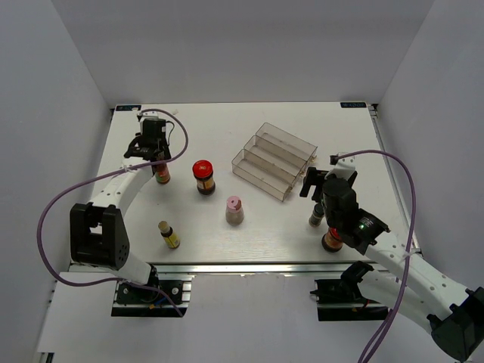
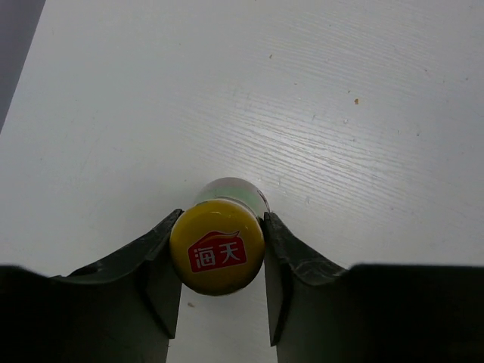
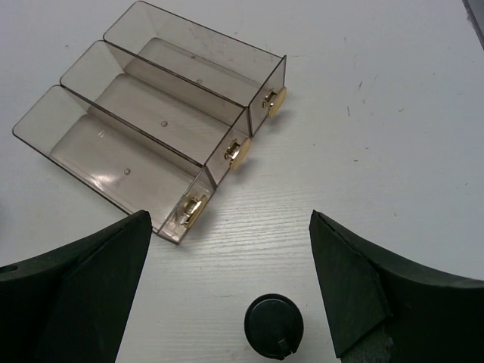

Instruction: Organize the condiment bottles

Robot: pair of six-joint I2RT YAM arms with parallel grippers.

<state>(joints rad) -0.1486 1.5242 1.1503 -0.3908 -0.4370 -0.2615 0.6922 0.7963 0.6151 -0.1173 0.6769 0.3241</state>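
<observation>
Right of my left gripper in the top view lies the rack's empty near section: next I lift the slim bottle across, lower it into the section's jar-side end and release.
In the left wrist view a slim yellow-capped bottle [image 2: 217, 247] stands upright on the table, and my left gripper [image 2: 223, 219] is shut on it, both fingers pressed against the cap's sides. From above, that gripper [image 1: 159, 162] covers this bottle [image 1: 162, 177] at the table's left. A second yellow-capped bottle [image 1: 169, 235] stands nearer the front, apart from it. A red-lidded dark jar [image 1: 203, 176] and a pink-capped shaker [image 1: 234, 210] stand mid-table. My right gripper [image 3: 228, 219] hangs open above a black-capped bottle [image 3: 274, 326], not touching it. Another red-lidded jar [image 1: 331, 240] is partly hidden under the right arm.
A clear tray of three open compartments [image 1: 272, 159] sits right of centre with nothing in them; in the right wrist view the tray [image 3: 151, 128] lies just beyond my left finger. The table's left edge [image 2: 19, 68] runs close to the held bottle.
</observation>
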